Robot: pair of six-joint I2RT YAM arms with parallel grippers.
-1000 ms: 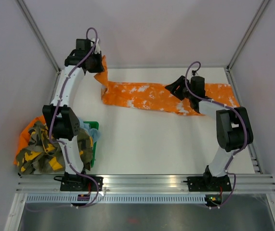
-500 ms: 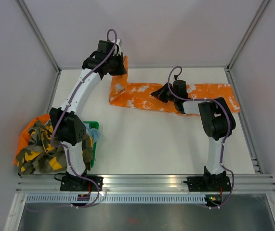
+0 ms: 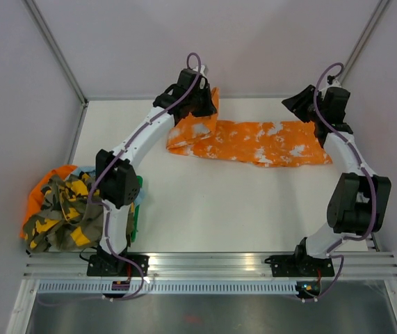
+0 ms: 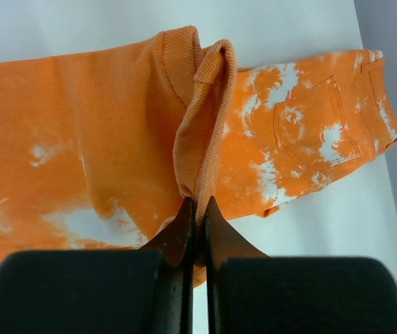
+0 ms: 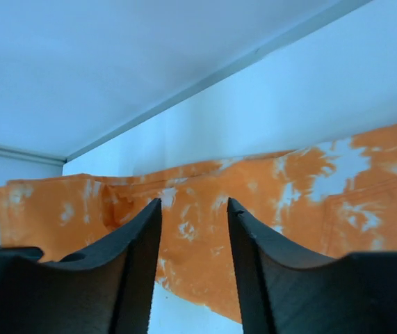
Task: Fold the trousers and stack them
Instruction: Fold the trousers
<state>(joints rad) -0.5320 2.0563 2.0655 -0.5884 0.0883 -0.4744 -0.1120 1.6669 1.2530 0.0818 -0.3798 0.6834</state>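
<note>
The left gripper is above the trousers' flat middle (image 3: 251,137) (image 4: 248,142), which lies to its right in the top view, so next it will lower the trousers' raised flap over there and let go.
The orange trousers (image 3: 254,142), mottled white, lie stretched across the back of the table. In the top view, my left gripper (image 3: 207,103) hangs over their left end, holding a raised flap of the fabric. The left wrist view shows that gripper (image 4: 197,206) shut on a ribbed fold of the trousers (image 4: 101,125), with a back pocket (image 4: 315,129) further off. My right gripper (image 3: 293,104) is lifted above the back right of the table, apart from the cloth. In its own view the right gripper (image 5: 195,206) is open and empty, with the trousers (image 5: 205,188) lying below it.
A heap of camouflage clothing (image 3: 66,216) lies at the left edge over an orange cloth (image 3: 37,198), beside a green bin (image 3: 137,205) with a bit of light blue cloth. Enclosure walls stand close behind and at both sides. A metal rail (image 3: 212,264) runs along the front.
My left gripper has carried the trousers' left end rightward, shortening the spread cloth. My right gripper has left the middle of the trousers and risen to the back right, open.
</note>
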